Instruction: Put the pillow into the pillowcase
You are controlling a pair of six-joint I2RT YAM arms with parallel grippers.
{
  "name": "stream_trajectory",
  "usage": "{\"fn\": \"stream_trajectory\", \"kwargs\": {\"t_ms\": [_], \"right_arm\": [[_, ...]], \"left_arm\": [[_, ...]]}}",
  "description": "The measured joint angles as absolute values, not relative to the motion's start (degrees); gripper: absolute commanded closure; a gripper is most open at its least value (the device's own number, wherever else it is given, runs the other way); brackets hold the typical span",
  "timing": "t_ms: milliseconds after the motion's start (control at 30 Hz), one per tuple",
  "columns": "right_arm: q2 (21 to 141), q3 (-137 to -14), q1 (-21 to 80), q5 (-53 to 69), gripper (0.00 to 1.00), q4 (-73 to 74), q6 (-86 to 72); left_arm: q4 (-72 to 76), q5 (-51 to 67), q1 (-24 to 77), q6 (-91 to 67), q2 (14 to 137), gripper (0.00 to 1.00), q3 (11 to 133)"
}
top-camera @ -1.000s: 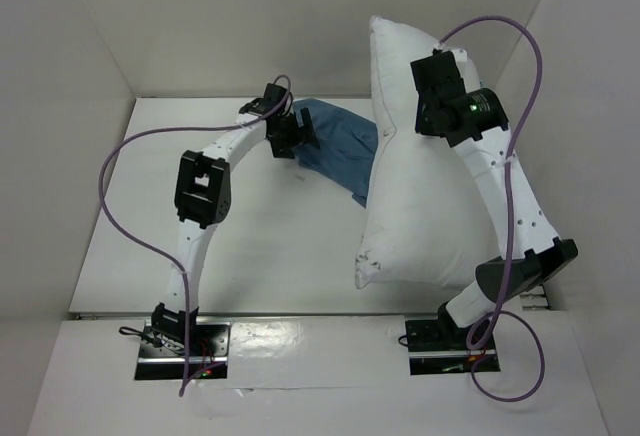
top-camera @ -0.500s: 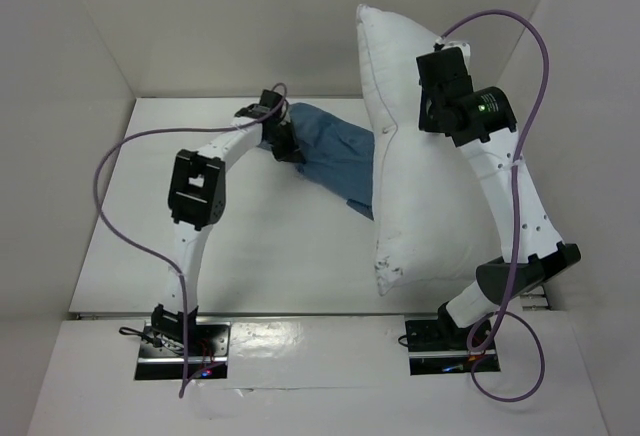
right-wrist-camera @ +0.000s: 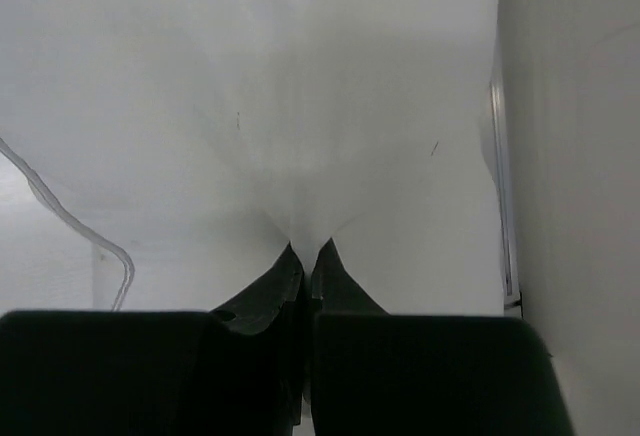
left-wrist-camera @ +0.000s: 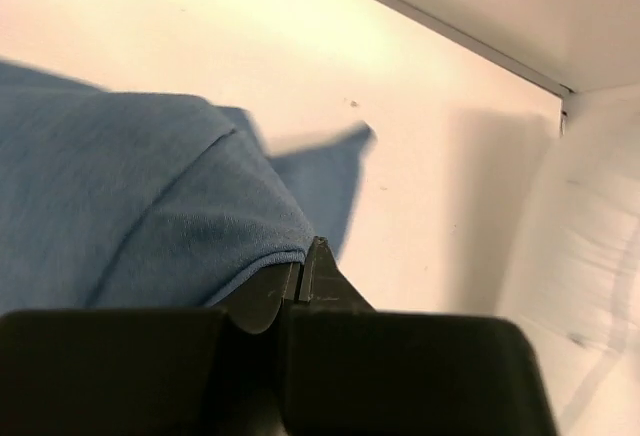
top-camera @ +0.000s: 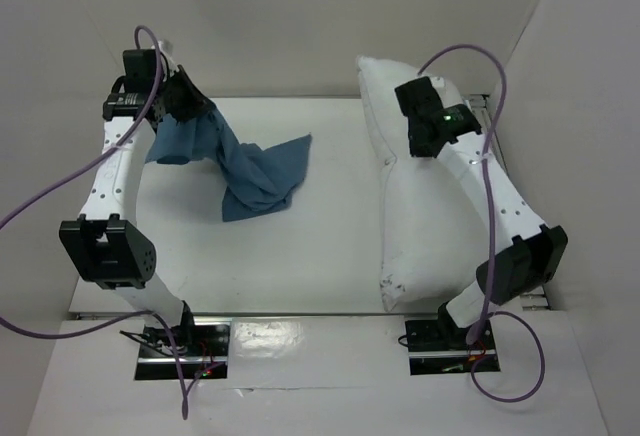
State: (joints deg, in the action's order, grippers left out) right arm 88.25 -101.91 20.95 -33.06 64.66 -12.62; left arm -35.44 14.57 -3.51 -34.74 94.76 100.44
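The pillowcase's hem goes with my left gripper over bare tabletop beyond the pillowcase's trailing end (top-camera: 276,121) next and gets released. That spot lies to my left gripper's right in the top view.
The blue pillowcase (top-camera: 240,171) hangs from my left gripper (top-camera: 188,108) at the back left, its lower end trailing on the table. In the left wrist view that gripper (left-wrist-camera: 303,261) is shut on the pillowcase (left-wrist-camera: 130,216) at its hem. The white pillow (top-camera: 425,226) lies lengthwise on the right side of the table, its far end raised. My right gripper (top-camera: 412,136) pinches its upper part; the right wrist view has the gripper (right-wrist-camera: 308,256) shut on a fold of the pillow (right-wrist-camera: 280,106).
White walls enclose the table: a back wall (top-camera: 300,26), a left wall (top-camera: 50,156) and a right wall (top-camera: 590,156). The table surface (top-camera: 320,246) lies between the two arms. Purple cables (top-camera: 40,206) loop from both arms.
My left gripper shut on the pillowcase and pulled it up and to the back left. The right arm lowered the pillow toward the table on the right.
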Motion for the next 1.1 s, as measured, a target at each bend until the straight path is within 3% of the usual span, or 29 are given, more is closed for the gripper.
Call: {"fn": "stream_trajectory", "kwargs": {"t_ms": [33,67,100,133,200,433,533,667,733,833,1100], "right_arm": [[88.31,-97.67,20.95,-33.15,0.96,62.48,-12.38],[88.86,-94.39,20.95,-33.01,0.63,61.19,-12.43],[90.32,-92.03,20.97,-32.49,0.45,60.58,-12.93],[92.27,-91.46,21.1,-32.03,0.31,60.34,-13.41],[95.53,-91.85,21.8,-31.18,0.19,58.39,-13.65],[94.78,-98.59,25.58,-21.26,0.25,52.62,-16.05],[92.36,-97.93,27.14,-15.31,0.36,48.23,-18.39],[89.25,-87.42,29.39,-7.9,0.52,41.1,-21.41],[89.32,-80.86,29.89,-5.87,0.52,39.48,-22.96],[91.85,-74.08,28.75,-7.05,0.52,40.23,-24.56],[94.89,-76.01,25.69,-21.47,0.6,41.8,-26.92]], "left_arm": [[-35.92,15.05,-3.22,-34.63,94.78,1.0,100.9],[-36.71,15.31,-2.9,-34.5,95.0,1.0,101.51],[-37.91,15.55,-2.44,-34.48,95.46,1.0,102.54],[-38.74,15.75,-2.09,-34.35,95.79,1.0,103.61],[-40.58,15.97,-1.08,-34.04,96.27,1.0,106.13],[-41.98,17.12,10.76,-31.62,97.86,1.0,113.16],[-42.04,18.09,17.26,-31.4,101.54,1.0,114.74],[-43.75,17.12,19.77,-31.53,105.3,1.0,114.06],[-44.69,16.75,18.02,-31.62,105.91,1.0,113.97],[-44.84,16.69,14.52,-31.68,105.82,1.0,113.99],[-44.8,16.36,12.91,-31.68,105.75,1.0,113.99]]}}
